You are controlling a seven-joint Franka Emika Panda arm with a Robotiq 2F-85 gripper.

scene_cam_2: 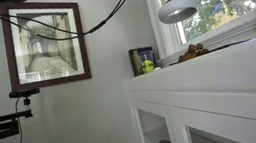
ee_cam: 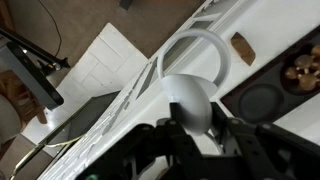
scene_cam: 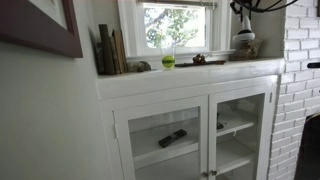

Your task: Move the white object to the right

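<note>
My gripper carries the white object toward the brick wall and down onto the cabinet top's end [scene_cam: 243,61] next, then releases it, since it still hangs in the air.
The white object [ee_cam: 188,95] is a rounded body with an open ring, and my gripper [ee_cam: 196,128] is shut on it, one dark finger on each side. In both exterior views the white object [scene_cam: 244,40] [scene_cam_2: 176,2] hangs in the air above the right end of the white cabinet top [scene_cam: 190,75], just right of the window in exterior view 1 and in front of it in exterior view 2. The gripper [scene_cam: 243,22] shows above it as a dark shape with cables. The yellow-green ball [scene_cam: 168,62] [scene_cam_2: 147,66] sits further left on the cabinet top. A small dark reddish-brown item [scene_cam: 198,60] lies between them.
Books [scene_cam: 110,50] lean at the cabinet top's left end. A white brick wall [scene_cam: 300,80] stands right of the cabinet. The wrist view shows a white ring [ee_cam: 197,38], a brown piece [ee_cam: 241,47] and a dark round thing [ee_cam: 262,100] below. A framed picture [scene_cam_2: 46,48] hangs on the wall.
</note>
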